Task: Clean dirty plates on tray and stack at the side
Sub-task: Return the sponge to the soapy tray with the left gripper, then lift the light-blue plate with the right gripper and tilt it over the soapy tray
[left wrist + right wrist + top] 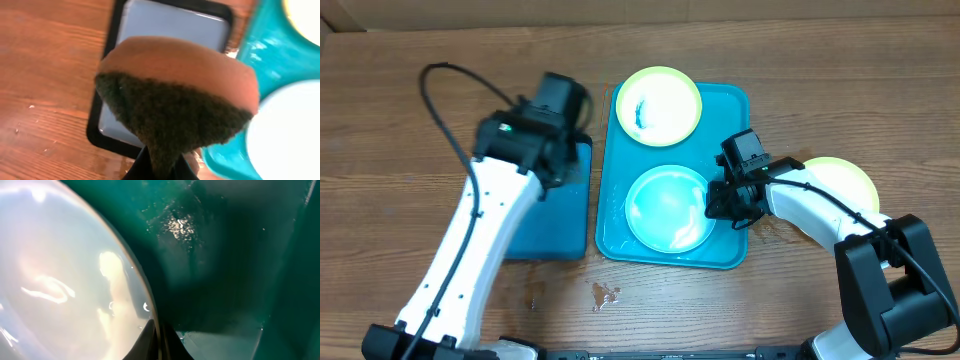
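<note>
The bare part of the tray's bottom lies empty below, so my left gripper will next lower the sponge onto the near half of the small dark-rimmed tray and let go of it.
The turquoise tray holds a yellow-green plate with a dark smear at the back and a light blue plate at the front. A second yellow-green plate lies on the table to the right of the tray. My right gripper is shut on the blue plate's right rim, on the tray. My left gripper is shut on a sponge, orange with a dark green scouring face, held above the small dark-rimmed tray.
The small dark-rimmed blue tray lies left of the turquoise tray. A wet spot marks the wood in front. A black cable loops over the table at the left.
</note>
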Robot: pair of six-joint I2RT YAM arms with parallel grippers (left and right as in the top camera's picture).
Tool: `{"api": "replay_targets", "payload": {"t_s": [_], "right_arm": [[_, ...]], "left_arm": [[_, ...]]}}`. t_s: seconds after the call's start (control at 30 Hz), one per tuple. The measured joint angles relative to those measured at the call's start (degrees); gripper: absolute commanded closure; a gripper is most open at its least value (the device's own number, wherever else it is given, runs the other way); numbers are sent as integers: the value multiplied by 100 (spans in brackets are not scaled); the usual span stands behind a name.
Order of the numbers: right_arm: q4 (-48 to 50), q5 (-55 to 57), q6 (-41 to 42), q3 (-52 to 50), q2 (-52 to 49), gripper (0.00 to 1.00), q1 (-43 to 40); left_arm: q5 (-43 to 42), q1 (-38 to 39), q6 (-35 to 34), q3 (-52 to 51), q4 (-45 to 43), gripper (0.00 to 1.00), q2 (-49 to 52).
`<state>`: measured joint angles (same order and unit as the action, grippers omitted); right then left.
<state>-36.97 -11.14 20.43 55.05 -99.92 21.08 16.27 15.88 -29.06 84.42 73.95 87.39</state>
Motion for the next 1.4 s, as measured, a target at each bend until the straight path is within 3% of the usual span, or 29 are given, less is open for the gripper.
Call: {"api": "replay_targets", "payload": {"t_s": [0.27, 0.3, 0.43, 0.53, 0.67, 0.77, 0.97, 1.23, 1.4], "right_arm": [[-138, 46, 208, 26, 0, 96, 2], [-164, 46, 212, 33, 0, 96, 2], [-302, 63, 232, 55, 0, 96, 2], [-592, 90, 249, 129, 0, 96, 2], [-1156, 199, 195, 313, 50, 96, 9], [-1408, 332, 52, 658, 229, 96, 103], [-1478, 929, -138, 1834, 605, 96, 916], [107, 2332, -238, 2251, 654, 96, 2608], [1038, 3348, -293, 2253, 188, 96, 3412]], "left_arm": [[-474, -629, 96, -1845, -1705, 95, 186], [-549, -658, 101, -2028, -1845, 91, 216], [-841, -704, 254, -2345, -1969, 61, 264], [-970, -702, 350, -2280, -1794, 52, 260], [-1097, -704, 409, -1923, -1320, 47, 186], [-1204, -704, 470, -1405, -979, 37, -13], [-1357, -730, 542, 15, -122, 20, -807], [-1521, -739, 546, 1519, 601, 0, -1801], [-1534, -739, 546, 1659, 651, 0, -2422]]}}
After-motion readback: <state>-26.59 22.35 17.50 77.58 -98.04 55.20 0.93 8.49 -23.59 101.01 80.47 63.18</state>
